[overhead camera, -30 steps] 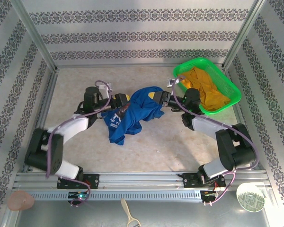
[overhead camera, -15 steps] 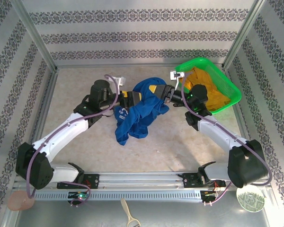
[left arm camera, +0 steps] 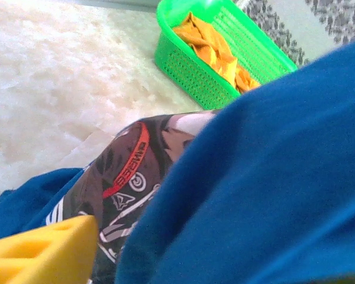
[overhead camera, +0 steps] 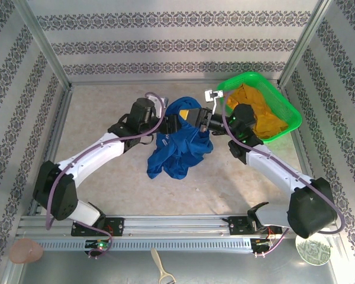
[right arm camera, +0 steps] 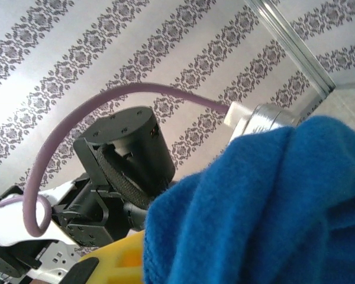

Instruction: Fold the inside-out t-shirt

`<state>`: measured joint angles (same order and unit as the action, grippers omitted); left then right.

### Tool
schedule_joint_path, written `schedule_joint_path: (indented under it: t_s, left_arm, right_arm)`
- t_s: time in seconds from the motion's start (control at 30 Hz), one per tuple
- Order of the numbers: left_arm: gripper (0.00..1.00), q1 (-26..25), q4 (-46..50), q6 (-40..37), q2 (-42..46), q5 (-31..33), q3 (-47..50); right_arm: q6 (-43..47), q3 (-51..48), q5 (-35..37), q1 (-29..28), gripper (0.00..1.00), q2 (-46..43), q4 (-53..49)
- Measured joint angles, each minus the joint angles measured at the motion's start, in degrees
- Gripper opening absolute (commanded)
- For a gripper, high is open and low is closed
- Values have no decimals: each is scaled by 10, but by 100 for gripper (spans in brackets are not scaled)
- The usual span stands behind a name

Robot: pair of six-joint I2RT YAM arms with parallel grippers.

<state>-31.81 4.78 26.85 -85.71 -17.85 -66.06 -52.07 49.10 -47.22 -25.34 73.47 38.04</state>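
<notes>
The right gripper lowers the shirt a little next, then releases it once the left gripper has closed on the cloth.
The inside-out t-shirt point(overhead camera: 180, 148) is a royal-blue bunch lifted off the table between my two arms, its lower end drooping toward the table. A dark print with orange and white lettering point(left arm camera: 124, 183) shows on it. My right gripper point(overhead camera: 195, 118) is shut on the shirt's top edge, blue cloth point(right arm camera: 272, 207) draped over its yellow finger point(right arm camera: 115, 260). My left gripper point(overhead camera: 170, 123) is pushed into the cloth from the left. One yellow finger point(left arm camera: 41, 254) shows and blue fabric point(left arm camera: 272, 177) hides the rest, so its jaws cannot be read.
A green basket point(overhead camera: 284, 106) holding an orange-yellow garment point(overhead camera: 257, 109) stands at the back right, close behind the right arm. Patterned walls and metal posts close in three sides. A metal rail point(overhead camera: 177, 228) runs along the near edge.
Both arms have stretched toward the back and come closer together. The left gripper moved right into the shirt. The shirt rose and now hangs as a tighter bunch.
</notes>
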Motion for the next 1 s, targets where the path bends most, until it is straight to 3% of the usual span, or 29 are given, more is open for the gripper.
schedule_joint_path:
  t_s: [0.1, 0.13, 0.27, 0.4, 0.5, 0.53, 0.6, 0.77, 0.9, 1.0]
  left_arm:
    - [2, 1, -5, -4, -15, -43, -1]
    - [0, 3, -6, -3, -16, -60, -1]
    - [0, 33, -73, 17, 11, -153, 43]
    - [0, 92, -201, 90, 50, -263, 118]
    - [0, 120, -334, 177, 46, -336, 151]
    - [0, 125, -384, 211, 40, -357, 160]
    - [0, 134, -482, 278, 20, -389, 169]
    - [0, 149, -645, 398, -25, -424, 181]
    - [0, 151, -686, 427, -27, -437, 188]
    - [0, 151, -694, 428, -27, -443, 188]
  right_arm:
    - [0, -24, 3, 15, 0, 2, 5]
    - [0, -35, 5, 25, 0, 2, 8]
    - [6, -75, 29, 58, 0, 3, 13]
    - [24, -106, 74, 64, 3, 33, 16]
    - [30, -112, 115, 58, 53, 83, 15]
    - [30, -112, 128, 56, 62, 102, 14]
    - [30, -112, 149, 53, 69, 130, 9]
    - [35, -137, 193, 53, 73, 87, -35]
    - [75, -147, 249, 42, 75, -69, -141]
    - [114, -135, 303, 3, 75, -169, -214]
